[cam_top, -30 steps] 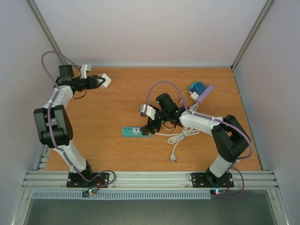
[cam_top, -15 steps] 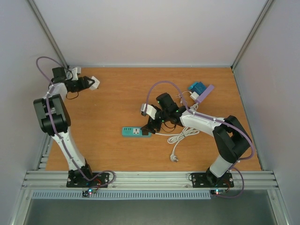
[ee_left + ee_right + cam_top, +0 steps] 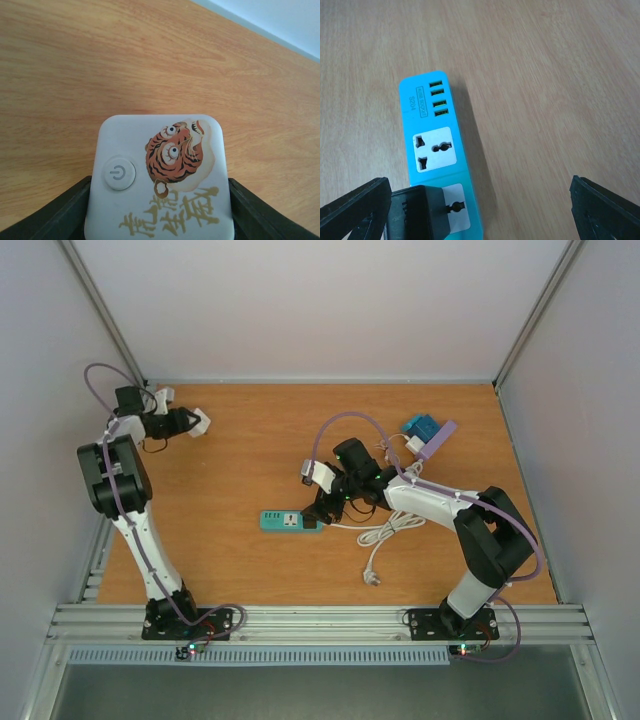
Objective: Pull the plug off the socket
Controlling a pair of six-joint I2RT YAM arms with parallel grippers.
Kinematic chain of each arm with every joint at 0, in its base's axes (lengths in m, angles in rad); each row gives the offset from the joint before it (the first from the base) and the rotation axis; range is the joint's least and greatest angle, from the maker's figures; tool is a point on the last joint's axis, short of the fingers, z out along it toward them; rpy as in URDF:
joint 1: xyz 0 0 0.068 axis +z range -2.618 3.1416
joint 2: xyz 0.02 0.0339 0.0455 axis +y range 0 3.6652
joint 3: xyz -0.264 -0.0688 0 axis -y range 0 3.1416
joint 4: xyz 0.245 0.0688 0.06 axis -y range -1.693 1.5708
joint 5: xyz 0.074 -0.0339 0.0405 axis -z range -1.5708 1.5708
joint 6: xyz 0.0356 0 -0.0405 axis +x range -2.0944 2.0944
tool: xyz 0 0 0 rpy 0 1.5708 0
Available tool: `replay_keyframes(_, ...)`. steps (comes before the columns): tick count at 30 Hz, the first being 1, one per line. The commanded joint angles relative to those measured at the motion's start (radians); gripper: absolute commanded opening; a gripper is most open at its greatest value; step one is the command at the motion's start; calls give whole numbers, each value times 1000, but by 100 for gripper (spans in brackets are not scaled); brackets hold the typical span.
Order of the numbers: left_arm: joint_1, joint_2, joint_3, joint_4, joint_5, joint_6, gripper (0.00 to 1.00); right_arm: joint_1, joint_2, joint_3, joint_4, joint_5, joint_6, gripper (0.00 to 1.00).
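The black plug (image 3: pixel 313 524) (image 3: pixel 415 215) is below and off-center to the left in the wrist view. My right gripper should move that way next and lower its two fingers on either side of it.
A teal power strip (image 3: pixel 283 521) lies mid-table, with a black plug (image 3: pixel 313 524) seated in its right-end socket. In the right wrist view the strip (image 3: pixel 431 145) reaches up from the bottom left and the black plug (image 3: pixel 415 215) sits in the nearest socket. My right gripper (image 3: pixel 322 510) is just above that end, open wide (image 3: pixel 480 215). Its left finger (image 3: pixel 355 207) is beside the plug and its right finger (image 3: pixel 605 205) is far off over bare wood. My left gripper (image 3: pixel 197 421), at the far left, is shut on a white tiger-print device (image 3: pixel 160 180).
A coiled white cable (image 3: pixel 388 532) with a loose white plug (image 3: pixel 373 580) lies right of the strip. A blue box (image 3: pixel 420 426) and a purple bar (image 3: pixel 438 439) sit at the back right. Walls enclose the wooden table (image 3: pixel 250 470).
My left arm has drawn back toward the far-left corner, carrying the white device with it. My right gripper has stayed over the plug end of the strip.
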Motion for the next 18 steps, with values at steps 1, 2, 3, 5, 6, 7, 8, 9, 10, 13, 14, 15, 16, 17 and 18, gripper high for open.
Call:
replay_keyframes(1, 10, 41, 51, 12, 13, 2, 44, -3, -19, 9, -5, 13, 26, 99)
replay_keyframes(2, 11, 47, 53, 14, 12, 1, 45, -3, -19, 10, -6, 15, 26, 99)
replay_keyframes(3, 11, 53, 55, 14, 9, -1, 46, -3, -19, 10, -8, 15, 27, 99)
replay_keyframes(5, 12, 60, 58, 16, -9, -3, 50, -4, -18, 11, -12, 20, 25, 99)
replay_keyframes(6, 12, 60, 58, 14, -24, -2, 52, -5, -18, 12, -14, 22, 25, 98)
replay_keyframes(7, 12, 61, 58, 14, -38, -2, 55, -6, -17, 11, -15, 23, 26, 98)
replay_keyframes(8, 12, 60, 58, 13, -46, -2, 58, -6, -18, 11, -15, 22, 29, 98)
replay_keyframes(9, 12, 60, 58, 11, -53, 0, 62, -9, -19, 11, -17, 19, 31, 99)
replay_keyframes(10, 12, 60, 58, 9, -59, 1, 65, -10, -19, 10, -18, 17, 32, 99)
replay_keyframes(13, 14, 57, 56, 5, -76, 1, 72, -13, -19, 12, -23, 11, 32, 99)
replay_keyframes(14, 15, 55, 54, 8, -84, 0, 74, -14, -19, 12, -25, 10, 30, 99)
replay_keyframes(15, 13, 53, 52, 10, -93, -1, 75, -13, -19, 12, -27, 9, 29, 99)
replay_keyframes(16, 14, 52, 50, 11, -98, -3, 76, -14, -20, 10, -31, 8, 27, 99)
replay_keyframes(17, 14, 49, 47, 12, -101, -2, 78, -15, -21, 10, -35, 7, 25, 99)
replay_keyframes(18, 14, 47, 44, 12, -106, -2, 78, -15, -22, 10, -35, 5, 24, 99)
